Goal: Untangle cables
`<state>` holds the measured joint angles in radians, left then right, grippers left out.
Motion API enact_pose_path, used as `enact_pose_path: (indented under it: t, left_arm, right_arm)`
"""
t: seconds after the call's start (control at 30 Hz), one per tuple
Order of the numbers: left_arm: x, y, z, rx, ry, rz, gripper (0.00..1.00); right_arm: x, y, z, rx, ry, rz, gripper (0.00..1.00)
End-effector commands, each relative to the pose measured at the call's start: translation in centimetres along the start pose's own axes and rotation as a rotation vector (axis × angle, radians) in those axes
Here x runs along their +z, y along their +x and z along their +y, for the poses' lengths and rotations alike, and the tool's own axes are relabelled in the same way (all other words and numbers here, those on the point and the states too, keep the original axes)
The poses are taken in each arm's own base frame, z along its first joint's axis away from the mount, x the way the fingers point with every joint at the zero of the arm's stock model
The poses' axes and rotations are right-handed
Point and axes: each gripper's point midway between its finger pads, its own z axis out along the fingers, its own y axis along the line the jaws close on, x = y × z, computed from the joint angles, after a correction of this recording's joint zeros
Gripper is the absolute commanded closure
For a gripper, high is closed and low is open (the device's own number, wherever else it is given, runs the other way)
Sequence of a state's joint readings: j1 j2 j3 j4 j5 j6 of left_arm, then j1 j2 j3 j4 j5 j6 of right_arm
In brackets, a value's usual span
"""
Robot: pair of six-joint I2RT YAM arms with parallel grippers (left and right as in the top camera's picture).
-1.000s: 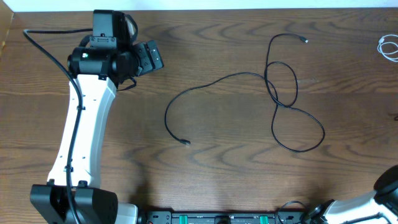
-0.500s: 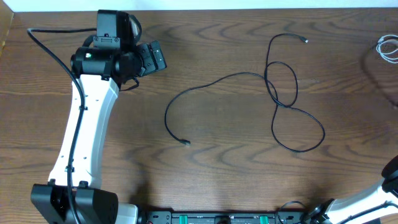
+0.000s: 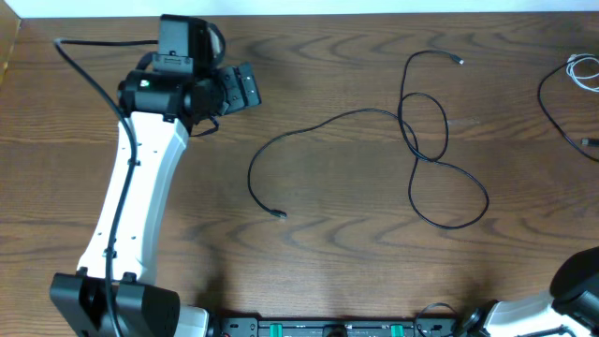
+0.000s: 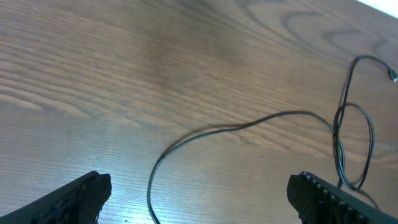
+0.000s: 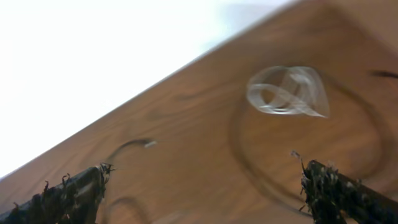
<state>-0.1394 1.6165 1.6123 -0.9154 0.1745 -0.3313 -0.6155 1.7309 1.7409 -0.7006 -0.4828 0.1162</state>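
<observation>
The black cable's parts bunch where its loops cross, so my right gripper needs to swing left in the overhead view and down onto that crossing.
A long black cable [image 3: 356,113] lies across the middle of the table, one plug end [image 3: 279,215] near the centre. It crosses itself in two loops [image 3: 426,122] further right. In the left wrist view the same cable [image 4: 249,124] curves ahead of my left gripper [image 4: 199,200], which hovers open and empty above the wood. From overhead the left gripper [image 3: 241,89] sits left of the cable. A white cable [image 3: 585,70] lies coiled at the far right, with another black cable [image 3: 547,98] beside it. My right gripper [image 5: 202,193] is open, with the blurred white coil [image 5: 287,92] ahead of it.
The left arm [image 3: 131,206] stretches up the left side of the table. Part of the right arm [image 3: 580,281] shows at the bottom right corner. A black rail with green connectors [image 3: 328,328] runs along the front edge. The table's far edge [image 3: 374,13] meets a white surface.
My left gripper has drifted a little to the right. A black cable now lies at the right edge where only a bit of it showed before. The right arm has shifted at the bottom right corner.
</observation>
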Motion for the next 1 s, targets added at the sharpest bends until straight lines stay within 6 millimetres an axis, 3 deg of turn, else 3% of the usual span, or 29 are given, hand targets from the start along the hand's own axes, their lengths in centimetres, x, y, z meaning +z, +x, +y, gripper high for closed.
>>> enact_pose_path:
  t: [0.0, 0.2, 0.37, 0.5, 0.67, 0.97]
  left_arm:
    - [2.0, 1.2, -0.3, 0.039, -0.011, 0.052, 0.04]
    - [3.5, 2.4, -0.8, 0.065, -0.024, 0.083, 0.04]
    - [3.6, 1.0, 1.8, 0.052, -0.139, 0.025, 0.04]
    - [3.5, 0.3, 2.7, 0.028, -0.148, 0.011, 0.04]
    - [3.4, 0.5, 3.0, 0.024, -0.154, 0.020, 0.04]
    - [3.4, 0.6, 3.0, 0.024, -0.155, 0.024, 0.04]
  right_arm:
    - [1.0, 2.4, 6.6, -0.115, -0.170, 0.088, 0.00]
    - [3.5, 8.8, 13.1, -0.181, -0.268, 0.297, 0.03]
    - [5.8, 14.1, 16.3, -0.306, -0.269, 0.443, 0.14]
    - [7.7, 18.1, 17.6, -0.396, -0.209, 0.540, 0.21]
    - [9.7, 21.9, 19.3, -0.482, -0.182, 0.612, 0.38]
    - [12.8, 28.9, 18.7, -0.593, -0.075, 0.778, 0.56]
